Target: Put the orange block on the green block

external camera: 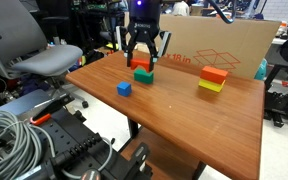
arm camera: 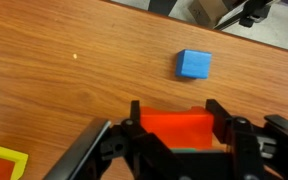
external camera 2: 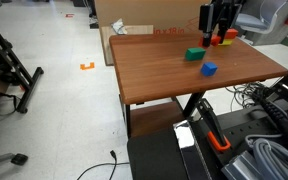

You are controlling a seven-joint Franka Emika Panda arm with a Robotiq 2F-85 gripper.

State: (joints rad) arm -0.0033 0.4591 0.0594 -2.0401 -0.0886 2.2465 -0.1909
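My gripper next needs to shift the orange arch block it holds away from the blue cube, and down onto the green top (external camera: pixel 144 72) to release it, since the green block shows there.
The orange block (external camera: pixel 144 66) sits between my gripper's (external camera: pixel 145 60) two fingers, which press on its sides. In the wrist view the orange block (arm camera: pixel 177 128) fills the gap between the fingers of the gripper (arm camera: pixel 175 112). The green block (external camera: pixel 142 76) lies lower down and off to one side of it; only a thin green strip (arm camera: pixel 189 150) shows in the wrist view. The orange block neither rests on the green block nor hangs just above it. In an exterior view the green block (external camera 2: pixel 194 54) lies near the gripper (external camera 2: pixel 213 34).
A small blue cube (external camera: pixel 124 88) (arm camera: pixel 194 64) (external camera 2: pixel 210 69) lies near the green block. An orange-red slab (external camera: pixel 214 73) lies on a yellow slab (external camera: pixel 211 86) further along the wooden table (external camera: pixel 184 120). A cardboard box (external camera: pixel 224 45) stands along the table's far edge.
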